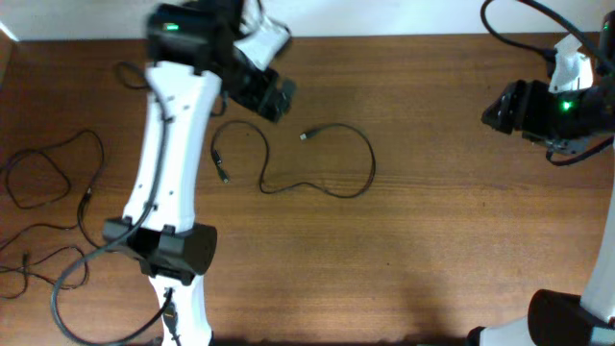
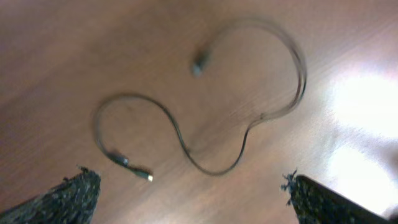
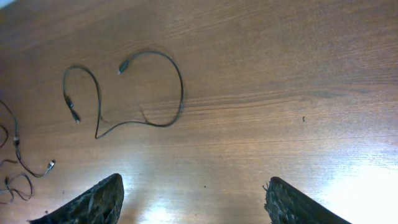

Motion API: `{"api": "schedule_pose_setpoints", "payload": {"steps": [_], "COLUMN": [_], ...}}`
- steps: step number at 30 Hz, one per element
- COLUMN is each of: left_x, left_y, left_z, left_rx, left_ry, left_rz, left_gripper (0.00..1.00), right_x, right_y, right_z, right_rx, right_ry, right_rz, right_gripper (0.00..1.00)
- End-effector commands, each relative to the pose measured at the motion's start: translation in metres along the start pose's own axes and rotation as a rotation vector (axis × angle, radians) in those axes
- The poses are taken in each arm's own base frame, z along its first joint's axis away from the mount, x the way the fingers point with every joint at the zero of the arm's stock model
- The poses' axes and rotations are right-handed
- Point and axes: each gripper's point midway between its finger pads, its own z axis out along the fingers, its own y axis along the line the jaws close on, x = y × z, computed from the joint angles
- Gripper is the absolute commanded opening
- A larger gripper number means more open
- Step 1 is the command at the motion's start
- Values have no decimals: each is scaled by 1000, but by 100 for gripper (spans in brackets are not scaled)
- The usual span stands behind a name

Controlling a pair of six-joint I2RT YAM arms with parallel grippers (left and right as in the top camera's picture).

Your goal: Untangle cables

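Observation:
My left gripper moves down and back onto the middle part of the thin black cable next, since that part is clear of both plug ends.
One thin black cable lies alone in a wavy S-shape near the table's middle, plug ends at both tips; it also shows in the left wrist view and the right wrist view. More thin black cables lie as loose strands at the table's left side, and show at the left edge of the right wrist view. My left gripper hangs open and empty above the table behind the lone cable, fingers wide apart. My right gripper is open and empty at the far right.
The left arm's white link and black base stand over the left part of the wooden table. The arm's own thicker black cable loops at the lower left. The left arm's white wrist part shows at the back edge.

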Motion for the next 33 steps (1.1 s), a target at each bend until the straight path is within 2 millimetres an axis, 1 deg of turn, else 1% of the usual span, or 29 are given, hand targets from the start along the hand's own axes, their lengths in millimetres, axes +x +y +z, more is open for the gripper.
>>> {"api": "schedule_pose_setpoints", "payload": {"steps": [1, 2, 3, 4, 5, 6, 8, 9, 10, 11, 12, 14, 15, 16, 17, 19, 21, 22, 23, 24, 25, 26, 27, 28, 29, 30, 31, 32, 33], "left_x": [33, 47, 56, 68, 72, 85, 100, 103, 107, 109, 110, 106, 106, 105, 104, 100, 85, 68, 55, 30, 3, -24, -46, -62, -80, -86, -92, -97, -97], "left_y": [-31, -39, -42, -43, -44, -46, -61, -64, -67, -68, -67, -66, -65, -63, -63, -62, -59, -55, -52, -46, -38, -21, 2, 22, 63, 85, 117, 143, 168], "left_z": [69, 92, 108, 125, 132, 149, 168, 172, 179, 184, 189, 192, 192, 193, 193, 192, 186, 178, 172, 158, 139, 113, 85, 60, 17, -5, -39, -72, -98], "left_rx": [193, 223, 235, 249, 253, 268, 315, 322, 324, 323, 315, 301, 298, 281, 278, 268, 246, 222, 206, 176, 143, 103, 55, 6, -134, -216, -330, -411, -468], "left_ry": [133, 181, 208, 232, 239, 258, 275, 279, 282, 280, 274, 261, 259, 264, 262, 253, 219, 181, 149, 82, 6, -84, -177, -250, -355, -402, -482, -563, -635], "left_rz": [329, 344, 345, 340, 338, 334, 335, 339, 348, 349, 336, 323, 323, 305, 290, 269, 239, 201, 183, 155, 119, 71, 40, 25, -56, -97, -163, -195, -223], "left_gripper": [93, 89, 85, 75, 69, 66, 64, 63, 59, 53, 35, 15, 11, 2, 0, 0, 0, 0, 0, 0, 0, 0, 0, 0, 0, 0, 0, 0, 0], "right_x": [-4, -5, -5, -6, -7, -8, -9, -9, -10, -11, -11, -11, -11, -11, -11, -11, -11, -11, -11, -11, -11, -11, -11, -11, -11, -11, -11, -11, -11], "right_y": [-7, -8, -10, -11, -12, -13, -15, -16, -17, -18, -19, -20, -20, -20, -20, -20, -20, -20, -20, -20, -20, -20, -20, -20, -20, -20, -20, -20, -20], "right_z": [13, 17, 21, 25, 27, 32, 38, 40, 44, 46, 50, 52, 52, 52, 52, 52, 52, 52, 52, 52, 52, 52, 52, 52, 52, 52, 52, 52, 52], "right_rx": [18, 19, 20, 21, 21, 23, 25, 26, 27, 27, 28, 29, 29, 29, 29, 29, 29, 29, 29, 29, 29, 29, 29, 29, 29, 29, 29, 29, 29], "right_ry": [32, 42, 54, 65, 72, 84, 101, 106, 114, 119, 130, 135, 135, 135, 134, 134, 134, 134, 134, 134, 134, 134, 134, 134, 134, 134, 134, 134, 134], "right_rz": [-6, -2, 2, 6, 8, 11, 17, 19, 22, 24, 27, 29, 29, 29, 29, 29, 28, 29, 28, 28, 24, 24, 24, 24, 21, 21, 21, 21, 21], "right_gripper": [75, 75, 75, 75, 75, 75, 75, 75, 75, 75, 74, 75, 75, 75, 75, 75, 75, 75, 75, 75, 75, 75, 75, 75, 75, 75, 75, 75, 75]}}
